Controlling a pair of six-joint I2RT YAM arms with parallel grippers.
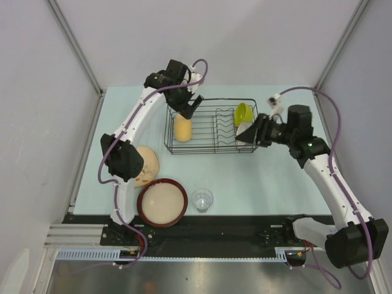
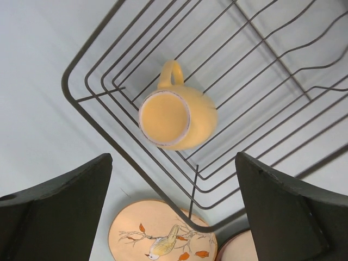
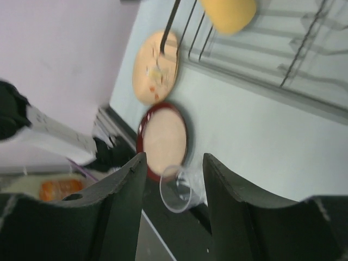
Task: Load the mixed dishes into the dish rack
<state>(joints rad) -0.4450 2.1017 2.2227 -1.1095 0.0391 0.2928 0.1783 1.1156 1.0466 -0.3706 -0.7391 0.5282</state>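
The right gripper moves back and down onto the clear glass's rim [image 1: 210, 193] next, since the glass stands below it and to its left in the top view.
The dish rack [image 1: 211, 127] stands at mid table. A pale yellow mug [image 1: 182, 128] sits in the rack's left end, and my left gripper [image 1: 188, 108] hovers open just above it. In the left wrist view the mug [image 2: 176, 117] lies on the rack wires [image 2: 68, 81] beyond the wide-open left gripper [image 2: 173, 163]. A lime green mug [image 1: 244, 113] stands in the rack's right part. My right gripper [image 1: 250, 132] hangs at the rack's right end, open and empty [image 3: 174, 160]. On the table lie the floral plate [image 1: 147, 165], the red-rimmed dish [image 1: 162, 202] and the clear glass [image 1: 201, 199].
White walls close in the table on the left, back and right. The arm bases sit on a black rail [image 1: 208, 236] along the near edge. The left arm's elbow [image 1: 122, 158] overhangs the floral plate's left side.
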